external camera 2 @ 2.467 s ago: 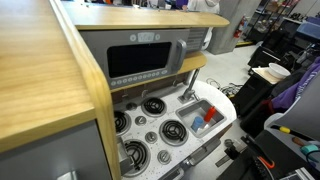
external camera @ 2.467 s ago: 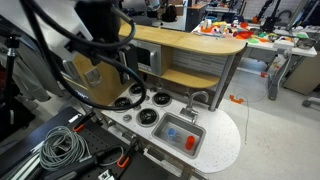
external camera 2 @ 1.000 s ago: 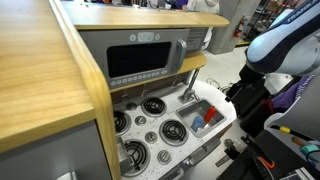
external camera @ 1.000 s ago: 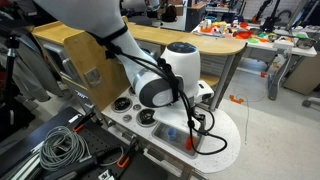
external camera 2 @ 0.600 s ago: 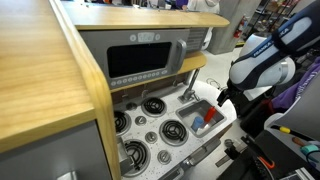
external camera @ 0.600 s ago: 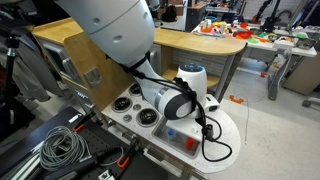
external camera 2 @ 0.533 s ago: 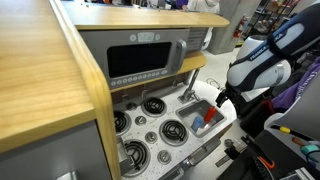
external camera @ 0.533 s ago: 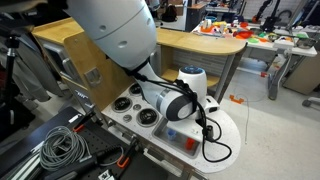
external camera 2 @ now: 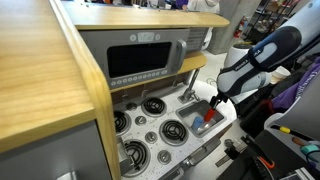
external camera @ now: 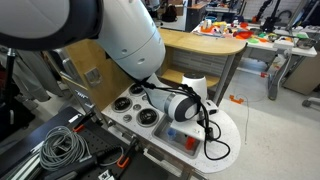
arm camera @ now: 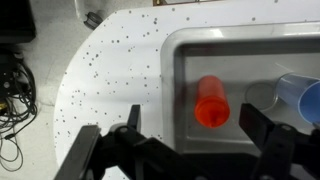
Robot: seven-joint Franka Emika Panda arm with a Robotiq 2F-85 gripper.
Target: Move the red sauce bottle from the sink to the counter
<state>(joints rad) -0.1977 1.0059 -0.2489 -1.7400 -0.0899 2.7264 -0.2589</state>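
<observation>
My gripper is above the red sauce bottle in the sink and will move down to it next, with open fingers around its rounded end (arm camera: 211, 113), which is still below them.
The red sauce bottle (arm camera: 211, 103) lies in the grey sink (arm camera: 240, 42), near its end by the counter's rounded part. It also shows in both exterior views (external camera 2: 210, 118) (external camera: 191, 143). My gripper (arm camera: 192, 118) is open and empty, just above the sink, with one finger (arm camera: 132, 122) over the counter (arm camera: 120, 60) and the other (arm camera: 262, 128) over the basin, the bottle lying between them. In an exterior view the gripper (external camera 2: 217, 99) hangs right over the sink (external camera 2: 200, 106). The white speckled counter (external camera: 228, 140) curves around the sink's end.
A blue cup (arm camera: 301, 96) lies in the sink beside the bottle. Black stove burners (external camera 2: 175, 130) (external camera: 147, 117) and a silver faucet (external camera 2: 187, 92) sit next to the sink. A toy microwave (external camera 2: 145, 60) and a wooden shelf top (external camera: 190, 42) stand behind. A coil of grey cable (external camera: 62, 148) lies on the black stand in front.
The arm has swung across and come down over the sink, ending with the open gripper just above the red bottle. The bottle has not moved.
</observation>
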